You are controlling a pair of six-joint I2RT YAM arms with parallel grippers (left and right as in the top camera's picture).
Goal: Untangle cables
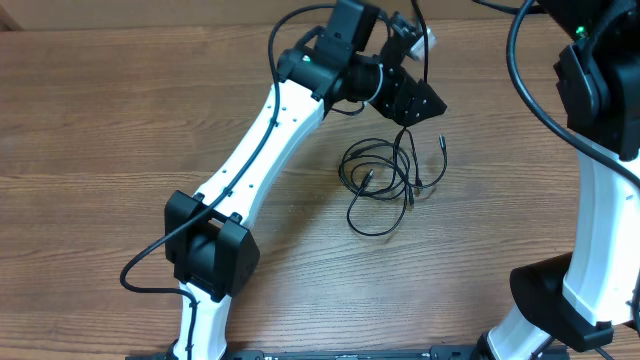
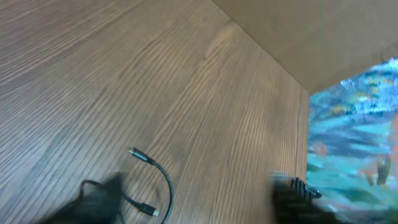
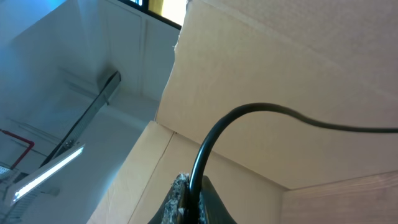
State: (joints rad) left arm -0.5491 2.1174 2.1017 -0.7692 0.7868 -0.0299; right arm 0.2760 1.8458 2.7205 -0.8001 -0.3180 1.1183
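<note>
My right gripper should next go lower and tilt down toward the bare wood [image 1: 482, 98] beside the tangle to let go of the black cable, because that spot is below the raised fingers.
The cables [image 1: 385, 178] lie as a loose tangle of thin black loops in the middle of the table, with plug tips pointing outwards. My left gripper [image 1: 412, 98] hangs just above the far edge of the tangle. In the left wrist view its fingers [image 2: 196, 196] are blurred, wide apart and open, with a cable strand [image 2: 165, 183] and two plug tips on the wood between them. My right gripper [image 3: 198, 186] is raised and shut on a black cable [image 3: 249, 111] that arcs up and off to the right. I cannot tell which cable that is.
A cardboard wall [image 2: 298, 31] stands along the table's far edge. The right arm [image 1: 600, 180] stands at the right side, with a thick black cable [image 1: 525, 90] looping beside it. The left arm's base [image 1: 210, 250] sits at the front left.
</note>
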